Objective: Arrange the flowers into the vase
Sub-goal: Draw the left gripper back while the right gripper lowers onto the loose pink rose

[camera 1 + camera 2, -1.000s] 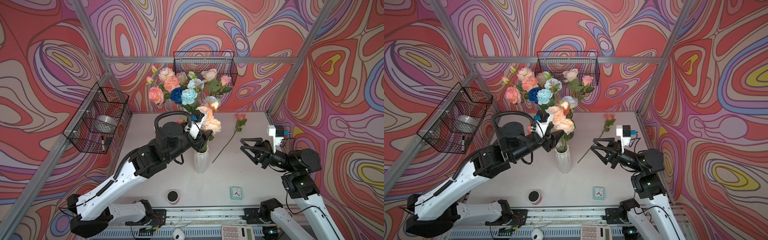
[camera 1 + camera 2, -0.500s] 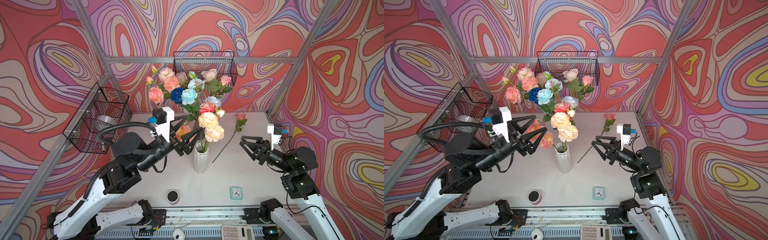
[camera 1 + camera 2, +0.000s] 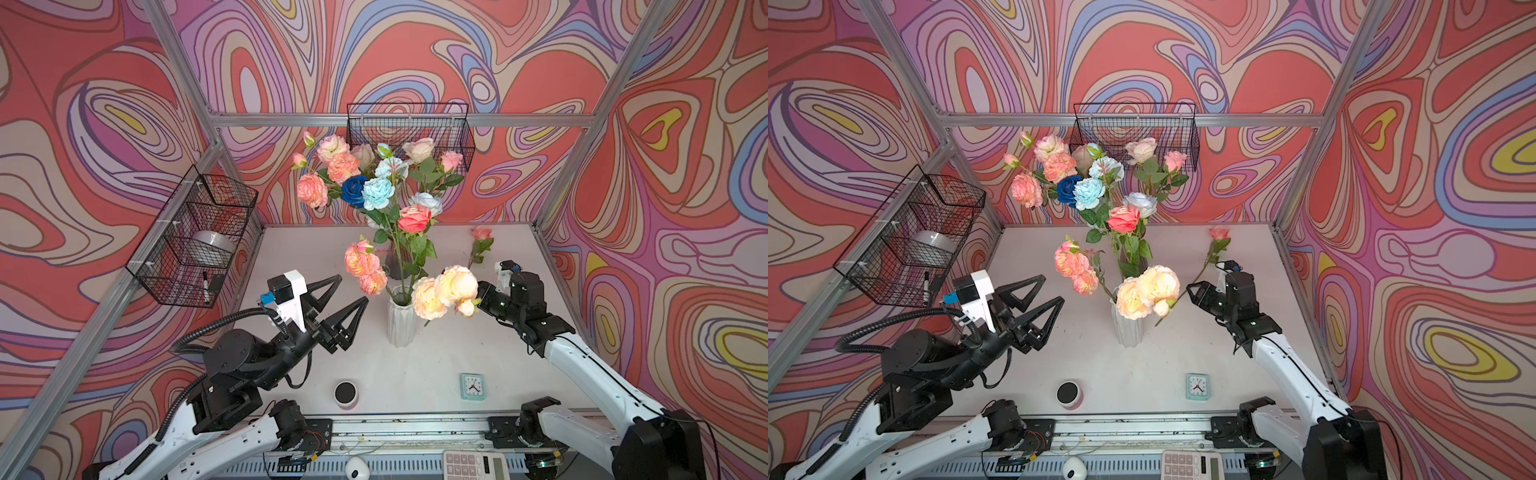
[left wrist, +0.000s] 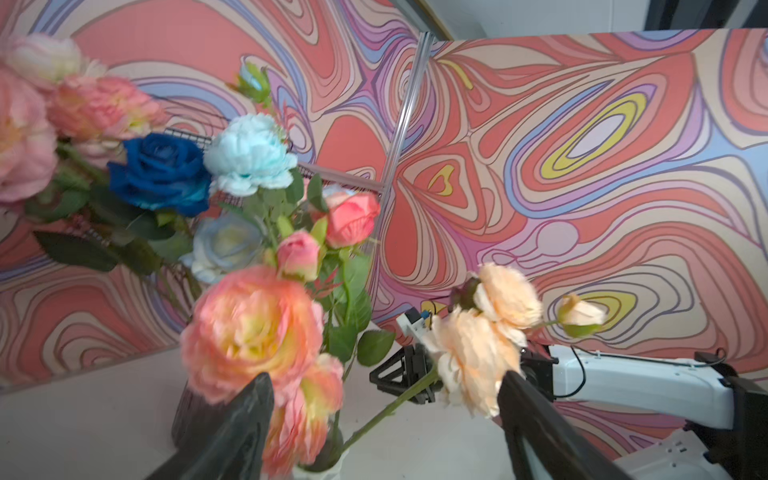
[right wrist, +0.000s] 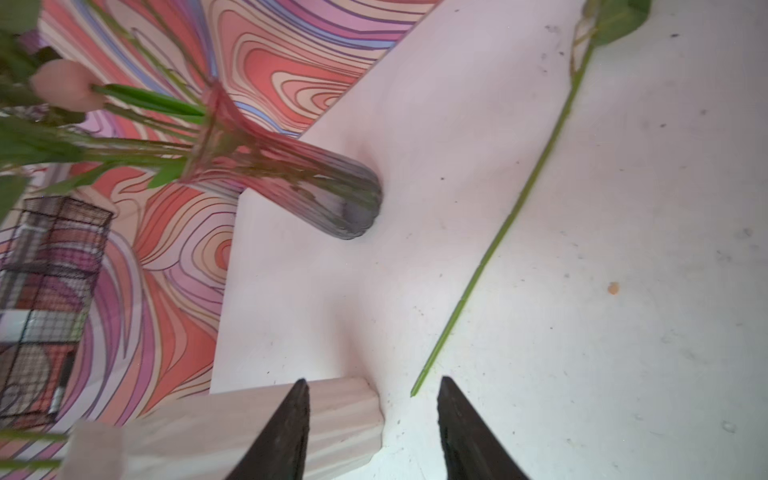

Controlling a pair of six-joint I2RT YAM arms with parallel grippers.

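I will lower my right gripper outward onto the green stem next, tipping its fingers down, because the bare middle of the green stem (image 3: 1198, 272) (image 5: 521, 199) is below and outward of my right gripper.
A white ribbed vase (image 3: 401, 322) (image 3: 1127, 328) stands mid-table holding pink-orange flowers (image 3: 361, 262) and peach flowers (image 3: 446, 291) that lean right. Behind it a dark glass vase (image 3: 395, 266) carries a tall bunch of several pink, cream and blue heads (image 3: 376, 193). One pink rose (image 3: 482, 235) lies on the table at the back right, its stem (image 5: 519, 199) ending near my right gripper (image 5: 374, 380). That gripper (image 3: 1190, 293) is open and empty, just right of the peach heads. My left gripper (image 3: 352, 288) (image 4: 386, 375) is wide open and empty, left of the white vase.
Wire baskets hang on the left wall (image 3: 195, 237) and the back wall (image 3: 409, 133). Near the front edge sit a small round speaker (image 3: 346, 392) and a mint clock (image 3: 472, 386). A calculator (image 3: 476, 465) lies below the rail.
My left gripper let go of the peach flowers at the vase, opened wide and drew back to the left. The peach heads tipped right. My right gripper moved down toward the table.
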